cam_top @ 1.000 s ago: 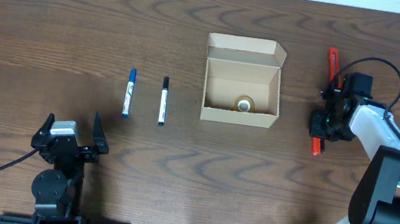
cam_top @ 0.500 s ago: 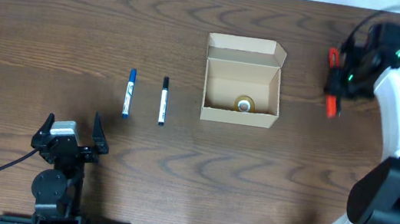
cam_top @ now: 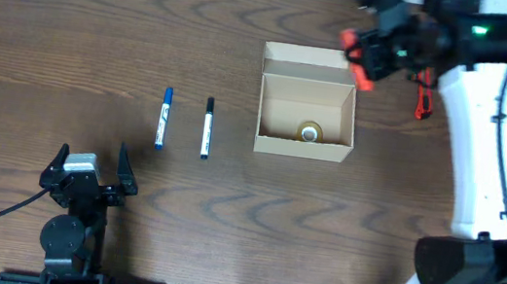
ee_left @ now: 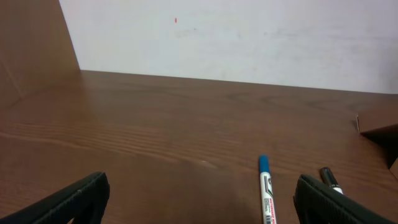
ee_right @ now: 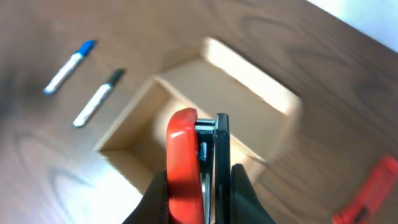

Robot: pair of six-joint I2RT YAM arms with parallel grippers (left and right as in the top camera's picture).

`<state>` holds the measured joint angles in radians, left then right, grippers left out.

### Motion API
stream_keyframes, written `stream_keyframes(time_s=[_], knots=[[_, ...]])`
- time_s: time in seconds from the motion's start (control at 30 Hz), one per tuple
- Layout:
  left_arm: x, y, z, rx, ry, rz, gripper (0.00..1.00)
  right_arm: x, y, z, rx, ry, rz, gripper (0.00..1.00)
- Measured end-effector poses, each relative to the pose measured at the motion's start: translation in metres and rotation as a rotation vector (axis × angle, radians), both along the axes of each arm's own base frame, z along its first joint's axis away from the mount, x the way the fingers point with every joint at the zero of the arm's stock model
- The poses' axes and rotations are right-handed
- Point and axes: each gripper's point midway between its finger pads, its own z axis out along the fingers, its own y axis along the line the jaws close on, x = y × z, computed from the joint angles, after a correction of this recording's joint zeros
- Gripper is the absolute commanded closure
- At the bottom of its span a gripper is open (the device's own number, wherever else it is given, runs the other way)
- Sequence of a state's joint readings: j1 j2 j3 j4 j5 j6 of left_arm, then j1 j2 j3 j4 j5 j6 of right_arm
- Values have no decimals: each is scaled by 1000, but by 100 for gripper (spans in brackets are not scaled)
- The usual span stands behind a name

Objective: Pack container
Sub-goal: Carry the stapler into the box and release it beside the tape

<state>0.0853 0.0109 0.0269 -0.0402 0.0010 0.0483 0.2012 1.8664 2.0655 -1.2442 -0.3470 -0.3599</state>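
The tape roll (cam_top: 310,132) leaves room, so my right gripper will next go left in the overhead view, back and down over the container's bare bottom and release the stapler.
The tan cardboard container (cam_top: 300,148) stands open at mid-table, its flap lid folded back; a small tape roll (cam_top: 310,132) lies inside. My right gripper (cam_top: 370,59) is shut on a red and black stapler (cam_top: 355,59) and holds it in the air above the container's far right corner. The right wrist view shows the stapler (ee_right: 183,155) between the fingers (ee_right: 199,183), over the container (ee_right: 249,65). A red cutter (cam_top: 424,94) lies on the table to the container's right. My left gripper (cam_top: 91,172) is open and empty at front left.
A blue marker (cam_top: 163,117) and a black marker (cam_top: 206,127) lie side by side left of the container. Both show in the left wrist view, the blue marker (ee_left: 266,186) and the black marker (ee_left: 329,179), ahead of the open fingers (ee_left: 199,199).
My right gripper lifted the red stapler from the table at the right and carried it up and left to above the container. The left arm has not moved.
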Motion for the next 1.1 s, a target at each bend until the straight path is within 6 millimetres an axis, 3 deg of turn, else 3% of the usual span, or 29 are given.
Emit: stream_keyframes(time_s=[0.13,0.27,0.5,0.6,1.1], knots=[[0,0,0,0,0,0,5,-9,33,-11,-15,12,113,99],[0,0,0,0,0,0,5,-13,47,-44,-44,93,187,99],[0,0,0,0,0,0,5,-3,53,-117,-76,241,245,99],[0,0,0,0,0,0,5,-2,54,-138,-83,286,252,99],[0,0,0,0,0,0,5,-5,53,-196,-106,422,260,99]])
